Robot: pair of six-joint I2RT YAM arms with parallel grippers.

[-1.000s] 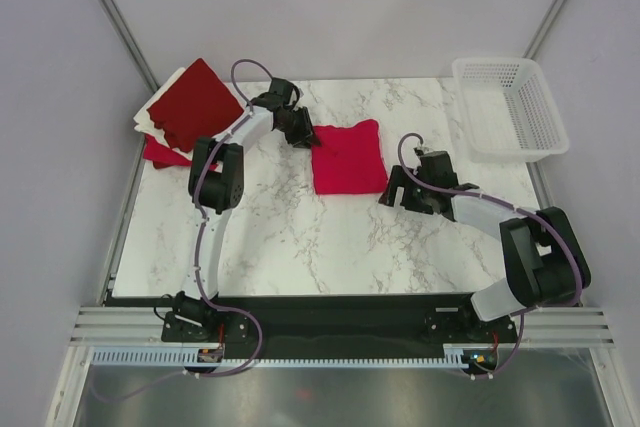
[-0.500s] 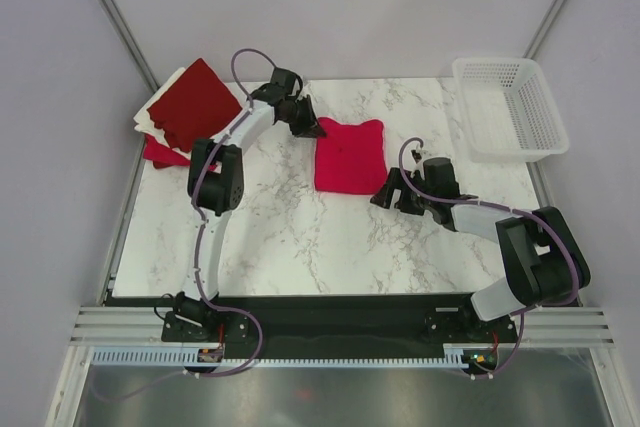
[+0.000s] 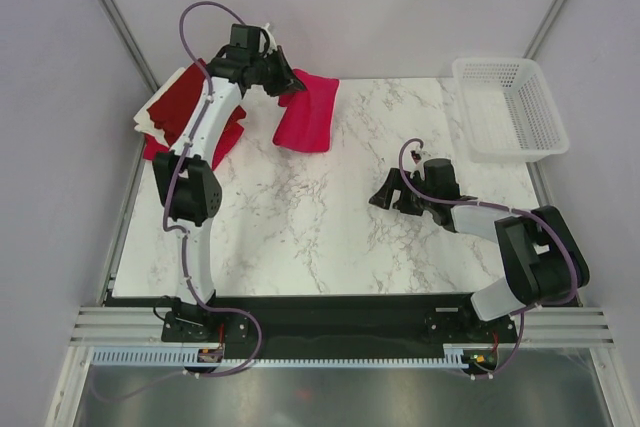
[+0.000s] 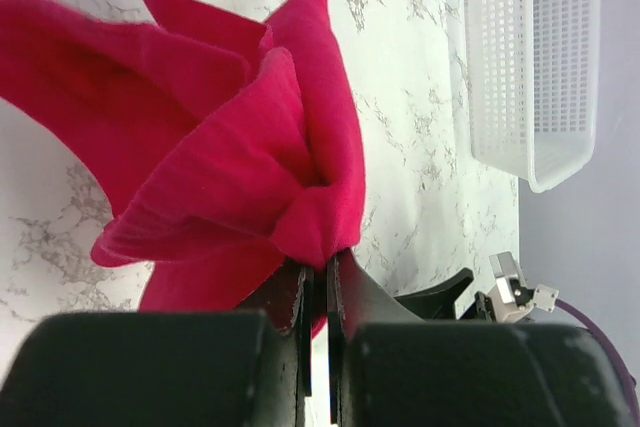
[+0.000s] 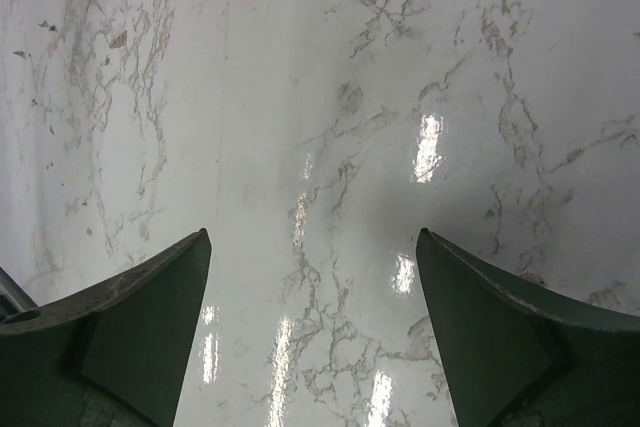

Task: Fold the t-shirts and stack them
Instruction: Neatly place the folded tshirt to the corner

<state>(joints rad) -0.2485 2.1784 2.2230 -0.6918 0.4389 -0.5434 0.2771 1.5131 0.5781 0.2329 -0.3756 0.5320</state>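
My left gripper needs to carry the t-shirt [image 3: 307, 112] over to the dark red stack top [image 3: 177, 107] next, which is below it and to its left in the top view. It should then lower the t-shirt and let go of it.
My left gripper [image 3: 287, 80] is shut on the folded bright crimson t-shirt [image 3: 307, 112] and holds it lifted above the table's far left part, the cloth hanging down to the right. In the left wrist view the crimson t-shirt [image 4: 230, 147] is pinched between the fingers [image 4: 345, 287]. A stack of folded shirts [image 3: 190, 107], dark red on top with cream and red beneath, lies at the far left corner, just left of the lifted shirt. My right gripper [image 3: 384, 194] is open and empty, low over bare marble [image 5: 320, 147] at centre right.
A white plastic lattice basket [image 3: 508, 107] stands at the far right corner; it also shows in the left wrist view [image 4: 530, 57]. The marble table [image 3: 300, 227] ends at a black strip near the arm bases. Grey walls close in left and right.
My left gripper has lifted the crimson t-shirt off the table's middle and carried it back and left toward the stack. My right gripper has drawn away slightly and stays open.
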